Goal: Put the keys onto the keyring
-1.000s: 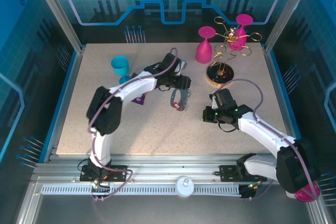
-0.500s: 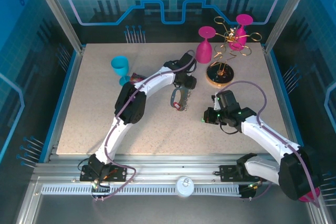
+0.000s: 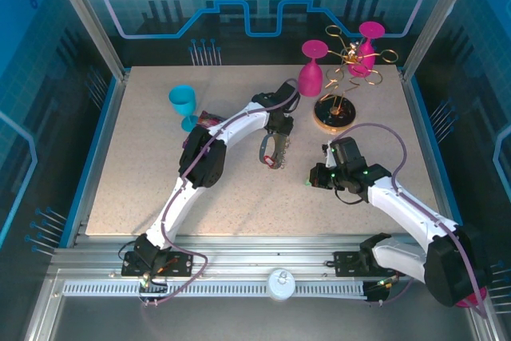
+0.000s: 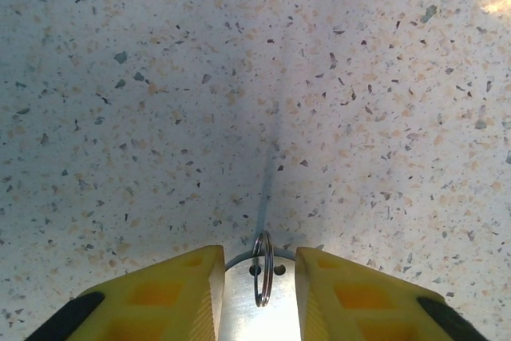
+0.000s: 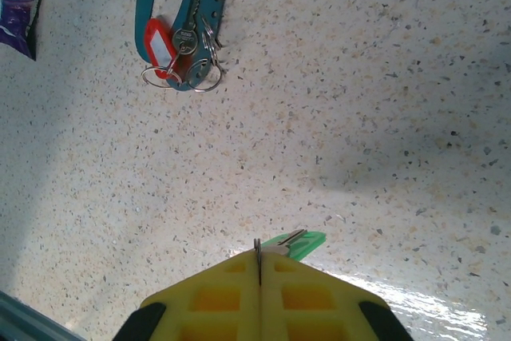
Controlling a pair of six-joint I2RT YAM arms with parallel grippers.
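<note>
The right gripper lowers back toward the bare tabletop short of the keyring's near end (image 3: 282, 200) (image 5: 116, 249) next and releases the thin ring, because that spot is clear.
The keyring (image 3: 269, 154) is a flat grey metal loop lying mid-table. My left gripper (image 3: 275, 135) is down over its far end. In the left wrist view both yellow fingers (image 4: 190, 293) press against the sides of the keyring's plate (image 4: 239, 309), which carries a small split ring (image 4: 263, 269). The red-tagged key (image 5: 162, 47) hangs on rings at the keyring's near end (image 5: 148, 5). My right gripper (image 5: 259, 257) is shut on the thin ring of the green-tagged key (image 5: 302, 243), whose tag sticks out past the fingertips. It hovers to the right of the keyring (image 3: 314, 178).
A purple snack packet (image 3: 209, 120) and a teal cup (image 3: 183, 102) sit left of the keyring. At the back right are two magenta glasses (image 3: 311, 69) and a gold wire rack (image 3: 351, 57) on a round wooden base (image 3: 334, 115).
My left arm has stretched right, brought its gripper down over the keyring's far end, and narrowed its jaws onto it. The right arm with the green key has barely moved.
</note>
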